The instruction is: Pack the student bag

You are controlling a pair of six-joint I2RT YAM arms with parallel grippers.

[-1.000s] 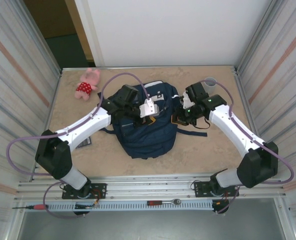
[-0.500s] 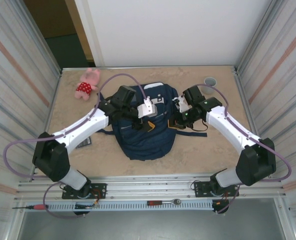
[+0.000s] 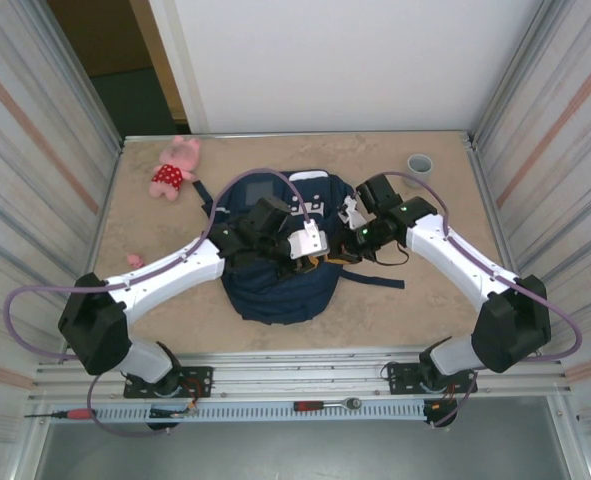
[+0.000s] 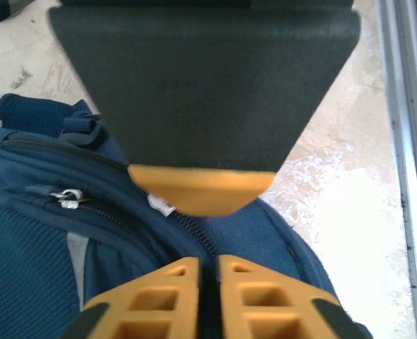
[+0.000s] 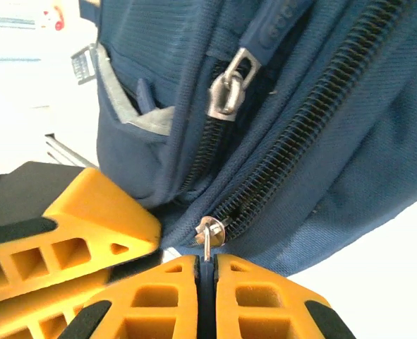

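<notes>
The dark zipper track runs on from the small metal pull, so I need to pull my right gripper outward along the bag's side (image 3: 345, 206) and release the pull.
The student bag (image 3: 275, 270), navy blue with a grey square panel, lies flat in the middle of the table. My two grippers meet at its right side. The right gripper (image 5: 207, 265) is shut on a small metal zipper pull (image 5: 207, 239) at the end of a dark zipper track. In the top view it sits at the bag's right edge (image 3: 340, 250). The left gripper (image 4: 208, 272) is shut on the bag's fabric (image 4: 279, 240) where a zipper seam runs into its jaws. Its orange finger (image 5: 81, 212) shows just left of the right gripper.
A pink plush toy (image 3: 175, 166) lies at the back left and a grey cup (image 3: 420, 163) at the back right. A small pink item (image 3: 134, 260) rests left of the left arm. A second zipper slider (image 5: 226, 92) hangs higher on the bag. Metal walls close both sides.
The left gripper opened, moved right and nearer along the bag, and shut again beside the right gripper. The bag shifted slightly left and nearer, baring its grey panel. The right gripper stayed shut.
</notes>
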